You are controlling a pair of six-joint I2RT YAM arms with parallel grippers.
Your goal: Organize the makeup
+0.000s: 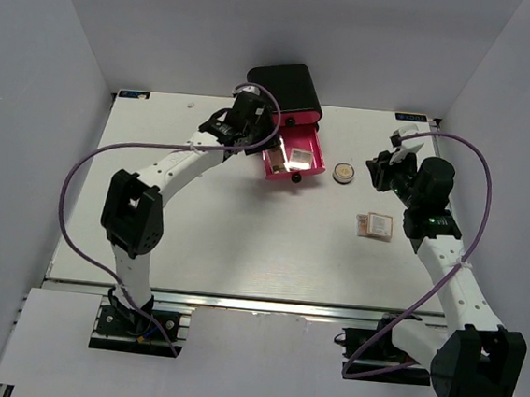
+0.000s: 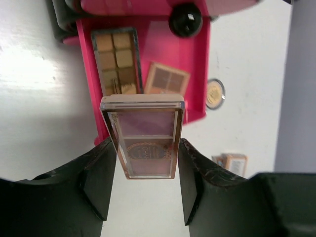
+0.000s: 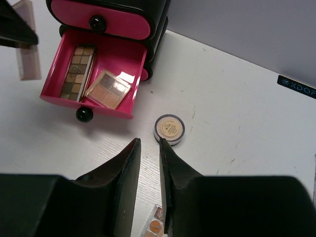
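I should lower my left gripper into the open drawer, where makeup already lies. I should let go of its palette over the brown rectangular palette (image 1: 277, 158) (image 2: 116, 59), which is below the gripper.
My left gripper (image 2: 146, 165) is shut on a pink and purple palette (image 2: 145, 131), holding it by its sides above the front edge of the open pink drawer (image 2: 163, 49). The drawer holds a brown rectangular palette (image 2: 116, 59) and a small square tan palette (image 2: 167, 79). A round gold compact (image 1: 343, 173) lies on the table right of the drawer. Small flat palettes (image 1: 375, 225) lie near the right arm. My right gripper (image 3: 149, 143) hovers just short of the compact (image 3: 169, 128), nearly shut, with only a narrow slit and nothing between its fingers.
The black box (image 1: 285, 83) with pink drawers stands at the back middle of the table, its middle drawer (image 1: 270, 166) pulled out toward me. White walls close in the left, right and back sides. No thin sticks are visible.
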